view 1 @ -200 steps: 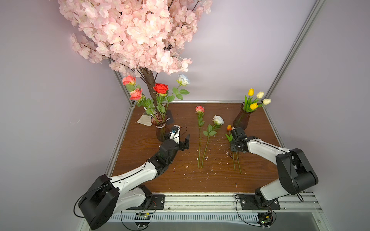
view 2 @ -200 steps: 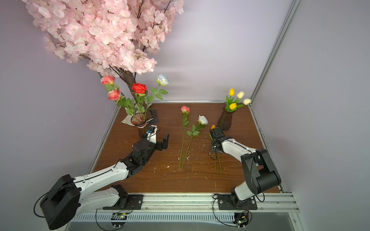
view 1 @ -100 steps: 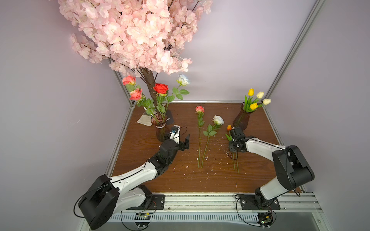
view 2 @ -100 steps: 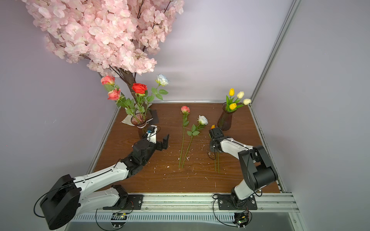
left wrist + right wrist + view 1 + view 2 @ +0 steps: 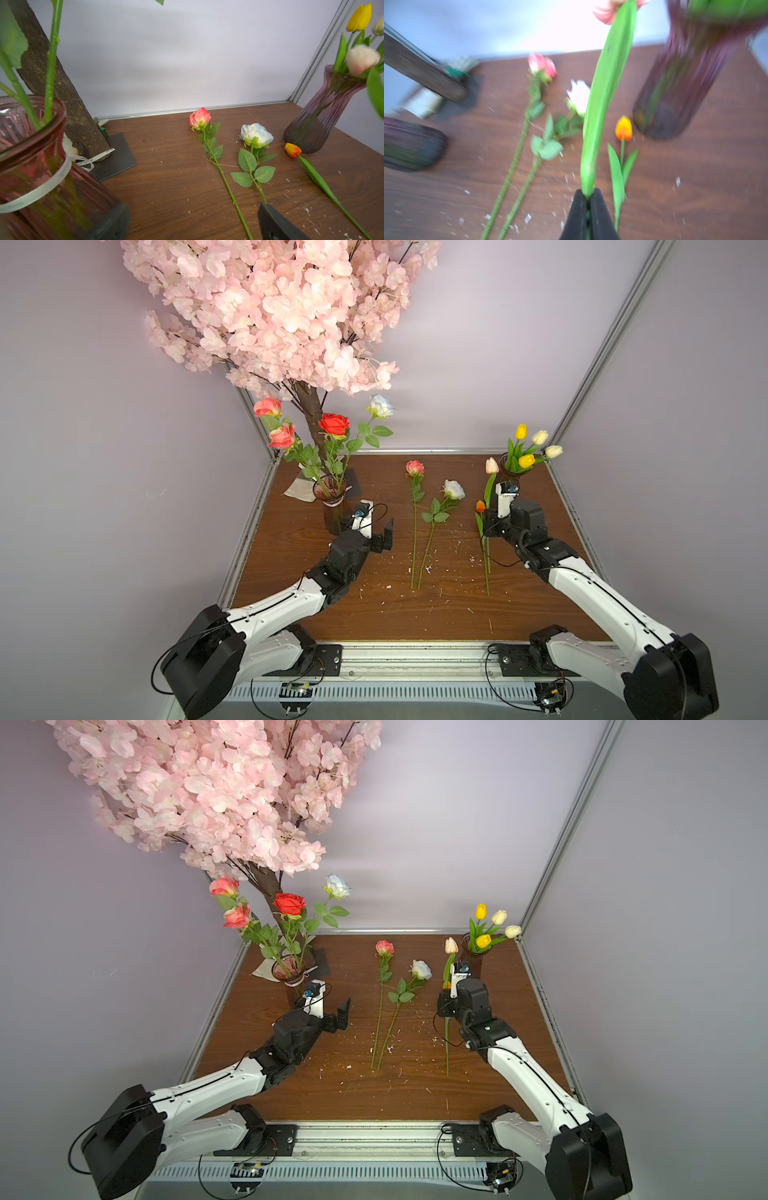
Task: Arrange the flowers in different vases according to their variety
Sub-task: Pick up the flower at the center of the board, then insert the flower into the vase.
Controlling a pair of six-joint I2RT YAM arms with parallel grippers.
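Note:
I should next raise my right gripper outward over the opening of the tulip vase, because that opening is outward of my gripper. Then I should lower the pale pink tulip's green stem and release it.
My right gripper is shut on the green stem of a pale pink tulip and holds it upright off the table, its bloom beside the mouth of the right vase, which holds yellow and cream tulips. The wrist view shows the stem pinched at the right gripper. An orange tulip lies below it on the table. A pink rose and a white rose lie mid-table. The left vase holds several roses. My left gripper hovers open and empty beside it.
The blossom tree's trunk stands on a dark plate behind the left vase, branches overhanging the back left. Walls and metal rails close in the wooden table on three sides. White crumbs are scattered on the wood.
My right gripper has closed on the pale pink tulip's stem and lifted it from the table to upright near the right vase. The left arm has not moved.

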